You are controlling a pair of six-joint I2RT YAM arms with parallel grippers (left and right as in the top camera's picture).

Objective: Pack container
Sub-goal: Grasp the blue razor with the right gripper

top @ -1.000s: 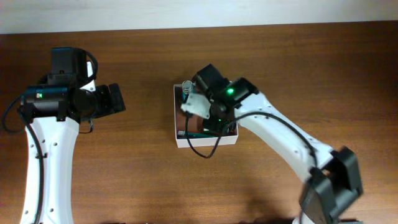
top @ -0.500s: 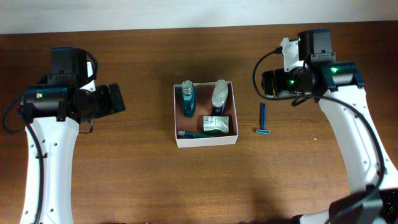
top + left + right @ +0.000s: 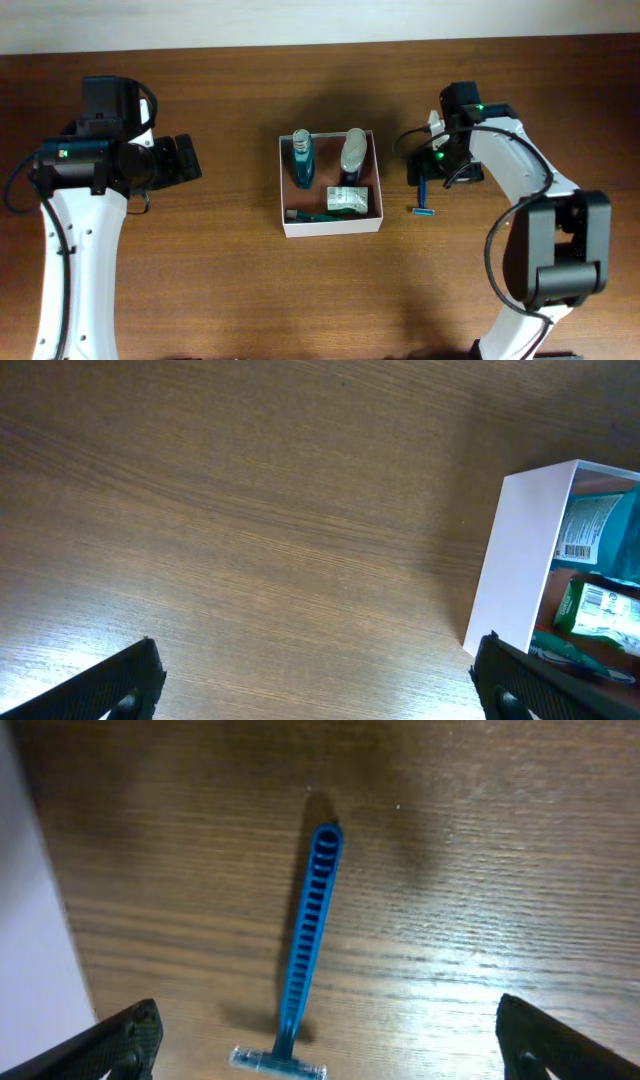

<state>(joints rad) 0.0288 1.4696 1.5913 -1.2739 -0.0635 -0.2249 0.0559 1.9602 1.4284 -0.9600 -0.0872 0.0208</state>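
Observation:
The razor's blue ribbed handle is already between the spread fingers. My right gripper should go down onto that handle next, with one finger on each side.
The container [image 3: 332, 226], a square white-walled box with a reddish-brown inside, sits mid-table. Inside lie a blue bottle [image 3: 302, 160], a pale bottle [image 3: 352, 152], a green packet [image 3: 347, 198] and a teal item [image 3: 312, 214]. A blue razor [image 3: 423, 192] lies on the wood just right of it. My right gripper [image 3: 420, 165] hovers open over the razor's handle end. In the right wrist view the razor [image 3: 308, 935] lies between the spread fingers of that gripper [image 3: 328, 1020], untouched. My left gripper [image 3: 186, 160] stands open and holds nothing, well left of the container's wall [image 3: 520, 550].
The container's white wall [image 3: 30, 920] fills the left edge of the right wrist view, close to the razor. Bare brown wood surrounds the box on all sides. The table's far edge runs along the top of the overhead view.
My right gripper left the container, swung a short way to the right, then came down over the razor with jaws now open. The left arm has not moved.

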